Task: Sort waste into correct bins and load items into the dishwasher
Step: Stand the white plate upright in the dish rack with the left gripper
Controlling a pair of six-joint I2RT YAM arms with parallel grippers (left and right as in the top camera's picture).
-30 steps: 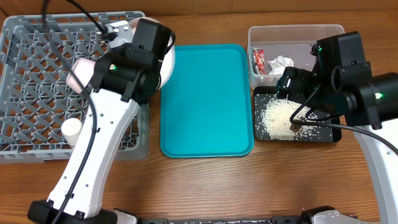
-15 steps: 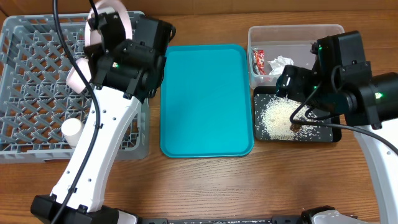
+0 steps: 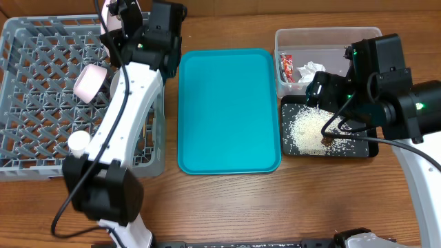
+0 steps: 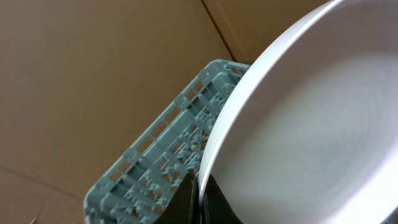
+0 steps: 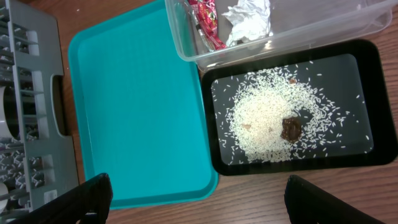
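The plate point(image 4: 298, 124) still hangs on edge above the rack. I will next move my left gripper down into the rack's far corner nearest the teal tray to release the plate.
My left gripper point(image 4: 200, 186) is shut on the rim of the large white plate point(image 4: 298, 124). It holds the plate on edge over the far side of the grey dishwasher rack point(image 4: 161, 162). In the overhead view that gripper point(image 3: 124, 17) is at the rack's point(image 3: 41, 96) far right corner. A pinkish cup point(image 3: 89, 81) and a small white cup point(image 3: 78, 141) sit in the rack. My right gripper point(image 5: 199, 205) hangs open and empty above the black tray point(image 5: 373, 155), which holds rice point(image 5: 267, 124) and a brown lump point(image 5: 291, 129). The clear tub point(image 3: 327, 34) holds a red wrapper point(image 3: 286, 67) and a tissue point(image 3: 311, 69).
A flat teal tray point(image 3: 227, 110) lies between the rack and the two bins. Bare wooden table runs along the near edge. The left arm stretches diagonally across the rack's right side.
The left arm has swung the plate from the rack's right edge toward its far right corner, turning it on edge. The right arm has not moved.
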